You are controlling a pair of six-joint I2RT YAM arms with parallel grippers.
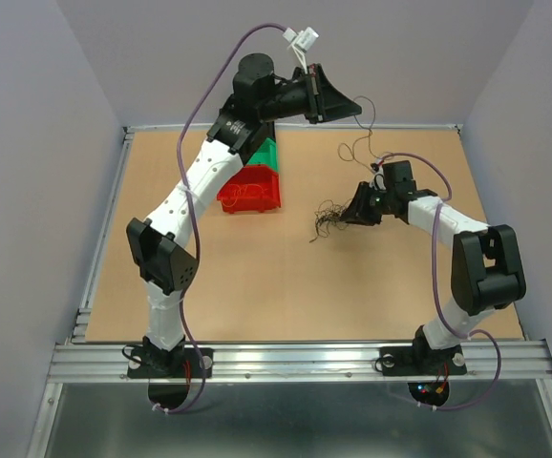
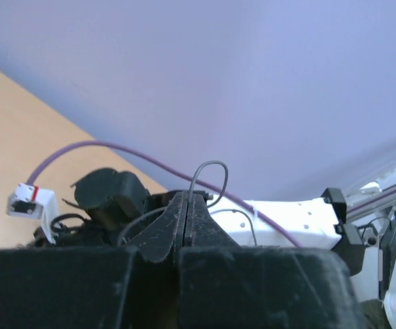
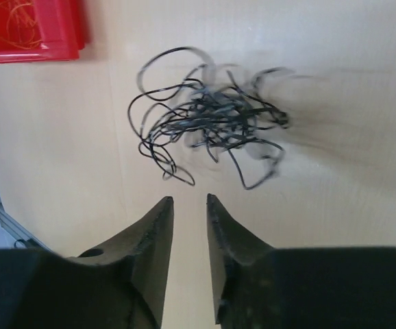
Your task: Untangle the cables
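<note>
My left gripper will swing down over the green bin [image 1: 265, 156] next, as this bin is below it, to its left in the top view, and free the wire.
A wispy clump of thin black cables [image 1: 327, 222] lies on the table right of the bins; it fills the middle of the right wrist view [image 3: 208, 120]. My right gripper [image 1: 345, 218] sits low just right of the clump, its jaws open and empty [image 3: 190, 200], tips a short way from the nearest loops. My left gripper [image 1: 356, 102] is raised high at the back, shut on one thin dark wire [image 1: 369, 119] that hangs down in curls towards the table. In the left wrist view the jaws [image 2: 187, 197] pinch this wire [image 2: 212, 164], which loops above the tips.
A red bin [image 1: 250, 189] stands left of the clump with a green bin [image 1: 263, 153] behind it. The red bin [image 3: 54, 38] holds thin orange wires [image 3: 13, 17]. The left arm's purple cable and white connector [image 1: 305, 40] hang above the back wall.
</note>
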